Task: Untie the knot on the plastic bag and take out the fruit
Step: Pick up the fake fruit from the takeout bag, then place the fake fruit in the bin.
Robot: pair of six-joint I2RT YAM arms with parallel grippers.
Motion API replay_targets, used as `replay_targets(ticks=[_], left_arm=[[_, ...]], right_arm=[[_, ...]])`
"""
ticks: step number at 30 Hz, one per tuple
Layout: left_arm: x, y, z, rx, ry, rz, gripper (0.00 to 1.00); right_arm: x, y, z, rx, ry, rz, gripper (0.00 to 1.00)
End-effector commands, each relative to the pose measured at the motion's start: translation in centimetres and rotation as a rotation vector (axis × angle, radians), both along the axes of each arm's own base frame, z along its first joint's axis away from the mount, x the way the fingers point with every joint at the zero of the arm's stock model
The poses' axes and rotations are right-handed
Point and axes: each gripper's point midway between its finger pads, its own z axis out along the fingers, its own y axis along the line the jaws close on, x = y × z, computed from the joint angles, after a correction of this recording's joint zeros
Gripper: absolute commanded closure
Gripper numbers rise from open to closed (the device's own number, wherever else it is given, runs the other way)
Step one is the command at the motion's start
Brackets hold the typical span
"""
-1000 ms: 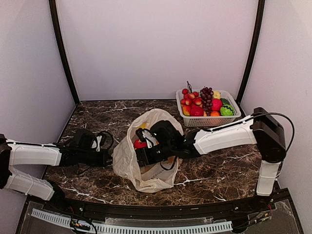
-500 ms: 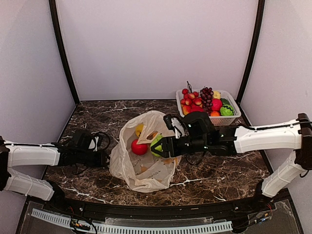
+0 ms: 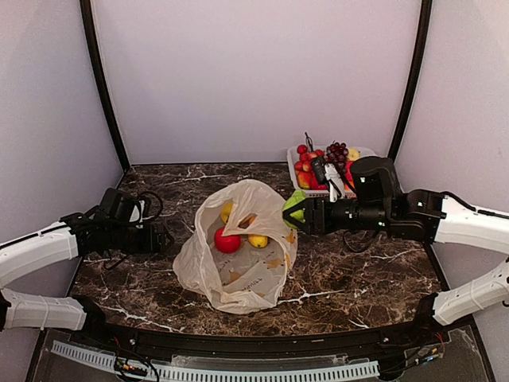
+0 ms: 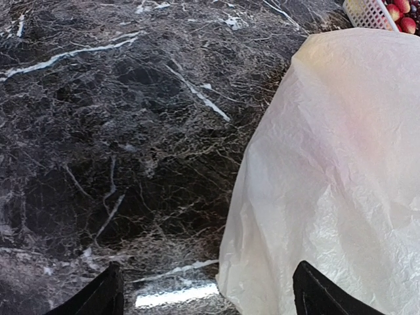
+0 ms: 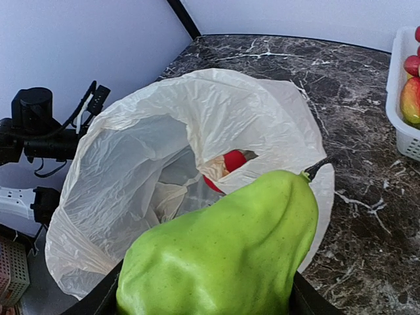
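Next, my right gripper carries the pear [image 3: 294, 212] outward, to the right in the top view, over the white mesh basket standing there and releases it.
The plastic bag [image 3: 238, 263] lies crumpled mid-table with its mouth gaping upward; the knot is out of view. Inside the bag lie fruit: a red ball [image 3: 227, 240] and yellow pieces [image 3: 258, 240]. My right gripper [image 3: 298, 215] is shut on a green pear [image 3: 294, 212], held above the table just right of the bag's mouth. In the right wrist view the pear [image 5: 223, 256] fills the space between the jaws, with the bag [image 5: 131, 170] and red ball [image 5: 231, 161] beyond. My left gripper [image 3: 163, 237] stands open and empty, left of the bag [image 4: 328, 164], apart from it.
A white mesh basket [image 3: 380, 171] heaped with fruit stands at the back right, behind my right wrist. Dark marble table [image 4: 131, 131] shows left of the bag. Black frame posts rise at both back corners. A cable tray runs along the near edge.
My left gripper opened, let go of the bag and drew back to the left. My right gripper lifted the green pear out of the bag and moved right toward the basket.
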Motion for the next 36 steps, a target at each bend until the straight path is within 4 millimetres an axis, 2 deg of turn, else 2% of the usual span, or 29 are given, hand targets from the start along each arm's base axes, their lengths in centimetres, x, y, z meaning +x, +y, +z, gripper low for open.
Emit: replay_targets(ticks=[1, 5, 8, 9, 12, 17, 22, 27, 32, 36], left_arm=[[-0.1, 2.4, 0.2, 0.073, 0.04, -0.01, 0.11], [1.3, 3.0, 2.0, 0.073, 0.001, -0.056, 0.08], [2.5, 4.1, 2.9, 0.062, -0.027, -0.067, 0.06], [2.8, 4.1, 3.2, 0.042, -0.037, -0.074, 0.06], [4.1, 6.2, 3.4, 0.044, -0.067, -0.038, 0.06], [5.5, 7.6, 5.8, 0.053, -0.166, -0.006, 0.06], [6.3, 9.0, 7.8, 0.146, -0.246, 0.014, 0.06], [6.5, 9.9, 7.0, 0.207, -0.215, 0.029, 0.07], [6.0, 12.1, 5.7, 0.334, -0.148, 0.07, 0.06], [6.2, 11.7, 5.9, 0.306, -0.165, 0.069, 0.07]], right_arm=[[1.9, -2.9, 0.8, -0.067, -0.015, -0.073, 0.45], [3.4, -5.0, 0.8, -0.133, 0.013, -0.14, 0.47], [4.9, -6.7, 1.0, -0.161, 0.019, -0.202, 0.47], [5.8, -7.5, 1.1, -0.162, 0.02, -0.229, 0.47], [7.8, -9.1, 1.5, -0.152, 0.037, -0.279, 0.47], [11.0, -11.6, 2.0, -0.196, 0.049, -0.371, 0.47], [15.3, -14.3, 1.1, -0.24, 0.081, -0.449, 0.47], [20.0, -17.0, -0.6, -0.302, 0.105, -0.557, 0.47], [23.4, -18.7, -3.2, -0.329, 0.137, -0.621, 0.49], [25.6, -20.0, -4.5, -0.32, 0.141, -0.653, 0.49]])
